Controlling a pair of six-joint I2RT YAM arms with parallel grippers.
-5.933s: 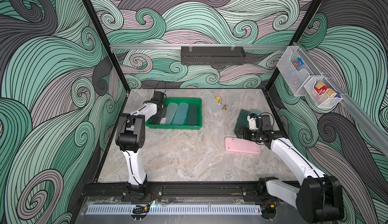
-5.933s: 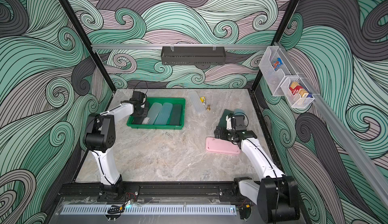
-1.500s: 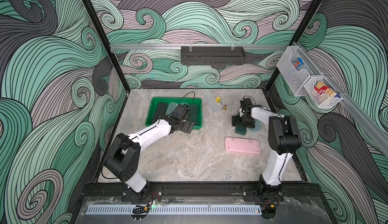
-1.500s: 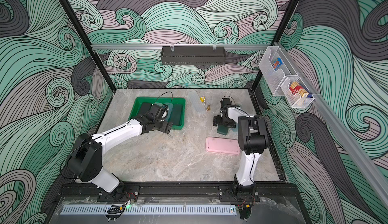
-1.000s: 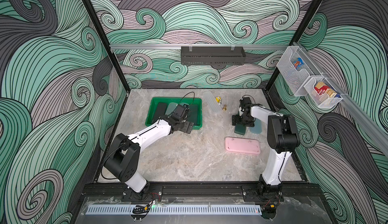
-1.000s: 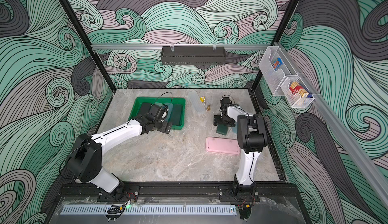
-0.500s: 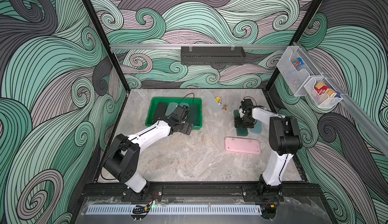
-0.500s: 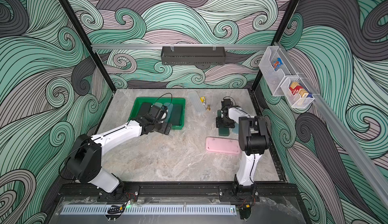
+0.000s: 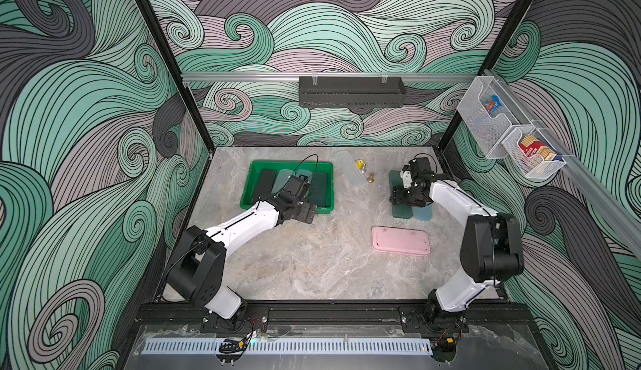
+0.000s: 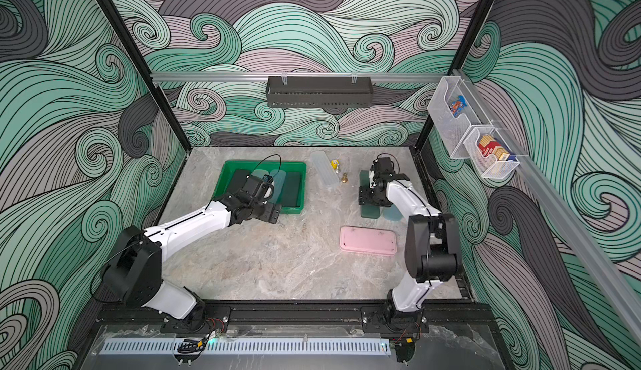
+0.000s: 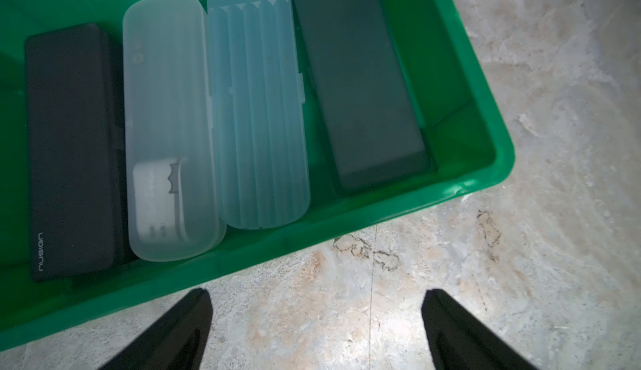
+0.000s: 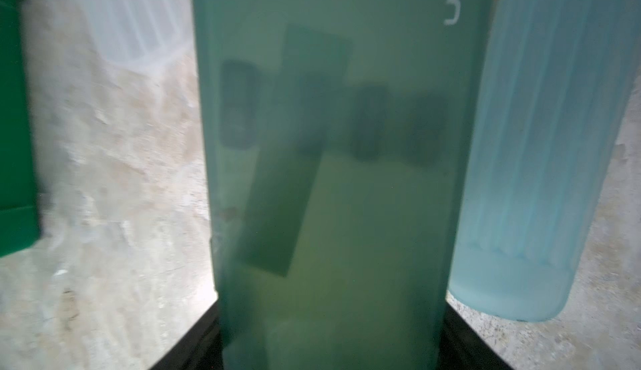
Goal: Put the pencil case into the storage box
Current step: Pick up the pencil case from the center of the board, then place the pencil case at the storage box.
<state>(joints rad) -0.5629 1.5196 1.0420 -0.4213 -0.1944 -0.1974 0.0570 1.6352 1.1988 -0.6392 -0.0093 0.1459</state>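
My right gripper should next lift the green pencil case over the storage box's rim. Then it should lower the green pencil case at the storage box's right end, where the dark pencil case (image 9: 321, 190) lies, and let go.
The storage box (image 9: 248, 191) (image 10: 263, 163) is a bright green tray at the back left, and several pencil cases lie side by side in it (image 11: 256, 108). My left gripper (image 9: 305, 212) (image 11: 317, 295) hangs open over bare table just outside the box's near rim (image 11: 381, 205). At the right, a translucent dark green pencil case (image 9: 401, 210) (image 12: 333, 177) is held just above the table. My right gripper (image 9: 404, 198) (image 12: 329, 316) straddles it from above, with a finger pressed against each long side.
A light blue case (image 9: 421, 212) (image 12: 541, 142) lies right beside the green one. A pink case (image 9: 400, 241) lies nearer the front. A clear case (image 9: 350, 172) and two small brass pieces (image 9: 370, 178) sit at the back. The right wall stands close by.
My right gripper's jaws have narrowed onto the dark green case after settling lower over it. The left arm has barely moved, staying at the front of the box.
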